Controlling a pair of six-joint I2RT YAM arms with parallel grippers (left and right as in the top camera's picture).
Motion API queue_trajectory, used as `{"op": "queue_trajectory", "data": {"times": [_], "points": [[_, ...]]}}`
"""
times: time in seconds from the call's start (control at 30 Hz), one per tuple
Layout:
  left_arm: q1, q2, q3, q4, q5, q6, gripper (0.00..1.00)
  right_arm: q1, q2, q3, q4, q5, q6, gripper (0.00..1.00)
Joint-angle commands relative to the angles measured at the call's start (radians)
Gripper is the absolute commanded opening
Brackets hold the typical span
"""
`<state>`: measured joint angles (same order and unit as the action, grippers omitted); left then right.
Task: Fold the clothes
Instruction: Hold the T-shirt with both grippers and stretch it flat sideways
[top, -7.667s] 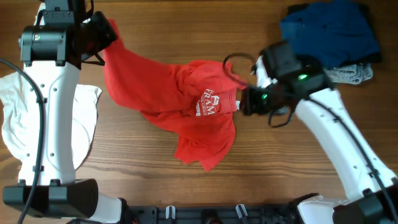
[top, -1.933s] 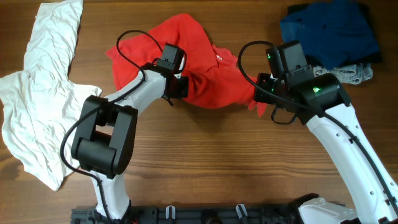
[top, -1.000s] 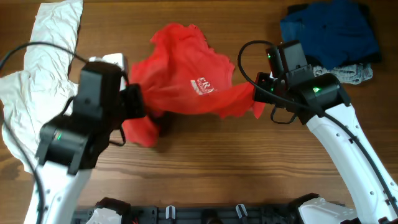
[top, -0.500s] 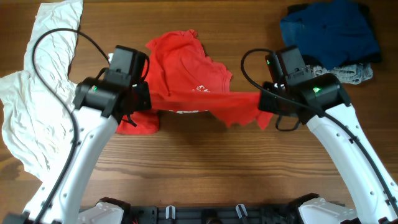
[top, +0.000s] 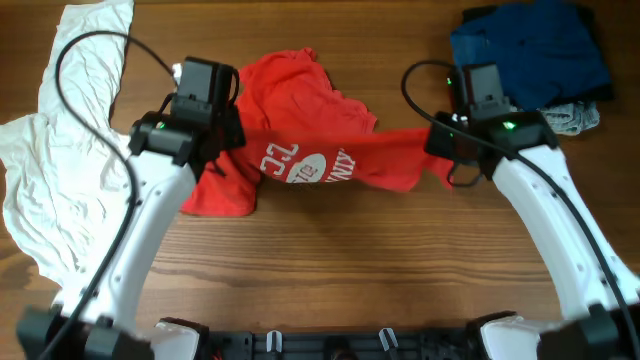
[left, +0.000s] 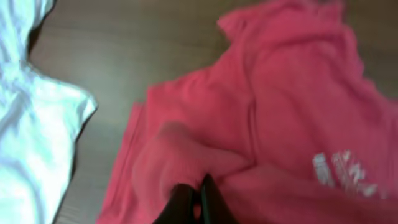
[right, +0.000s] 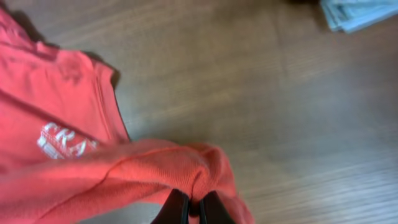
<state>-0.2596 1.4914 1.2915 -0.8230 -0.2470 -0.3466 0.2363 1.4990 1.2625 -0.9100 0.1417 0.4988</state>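
Note:
The wood below the robot's right gripper is bare, so the right gripper will next lower the end of the red T-shirt that it is pinching onto that spot, then let go of it.
The red T-shirt (top: 330, 165) hangs stretched in a band between both grippers above the wooden table, with large white lettering showing on the band. Its far part lies bunched on the table, and a sleeve droops at the lower left. My left gripper (top: 224, 150) is shut on the shirt's left end; in the left wrist view the dark fingers pinch a red fold (left: 198, 194). My right gripper (top: 438, 152) is shut on the right end, with cloth bunched over its fingertips (right: 193, 200). Smaller white lettering (right: 65, 142) shows in the right wrist view.
A large white shirt (top: 55, 150) sprawls along the table's left side, close to the left arm. A dark blue garment (top: 530, 50) lies at the far right corner, with a grey piece (top: 565, 118) beside it. Bare wood (top: 330, 270) runs along the near edge.
The left gripper has moved inward and down, the right one a little toward the far side and outward. The red shirt is pulled into a wider band, and large white lettering has turned into view.

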Motion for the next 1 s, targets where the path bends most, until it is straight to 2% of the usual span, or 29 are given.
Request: {"op": "queue_trajectory", "data": {"times": [0.0,0.03,0.1,0.13,0.17,0.27,0.4,0.5,0.57,0.87,0.97], "points": [[0.010,0.131,-0.015,0.164,-0.035,0.002,0.04,-0.005,0.080,-0.008,0.093,0.007,-0.041,0.04],[0.010,0.166,-0.015,0.213,-0.035,0.002,0.04,-0.005,0.103,-0.008,0.124,0.006,-0.044,0.04],[0.011,0.244,-0.015,0.314,-0.039,0.002,0.32,-0.005,0.143,-0.008,0.161,0.006,-0.044,0.04],[0.013,0.266,-0.015,0.336,-0.039,0.002,0.75,-0.005,0.151,-0.008,0.167,0.003,-0.045,0.04],[0.016,0.281,-0.014,0.340,-0.038,0.002,1.00,-0.005,0.162,-0.008,0.171,0.002,-0.047,0.04],[0.015,0.257,0.014,0.218,-0.031,0.001,1.00,-0.005,0.164,-0.008,0.167,-0.003,-0.053,0.04],[0.013,0.156,0.045,-0.054,0.080,0.002,1.00,-0.005,0.164,-0.008,0.161,-0.034,-0.055,0.05],[0.007,0.154,0.035,-0.159,0.124,0.002,0.79,-0.005,0.164,-0.008,0.163,-0.039,-0.054,0.04],[-0.005,0.166,0.003,-0.166,0.124,0.002,0.75,-0.005,0.165,-0.008,0.162,-0.040,-0.054,0.04],[-0.077,0.249,-0.151,0.046,0.155,0.003,0.79,-0.005,0.164,-0.008,0.158,-0.061,-0.058,0.04],[-0.098,0.309,-0.160,0.088,0.175,0.034,0.75,-0.005,0.165,-0.008,0.157,-0.063,-0.058,0.04]]}}
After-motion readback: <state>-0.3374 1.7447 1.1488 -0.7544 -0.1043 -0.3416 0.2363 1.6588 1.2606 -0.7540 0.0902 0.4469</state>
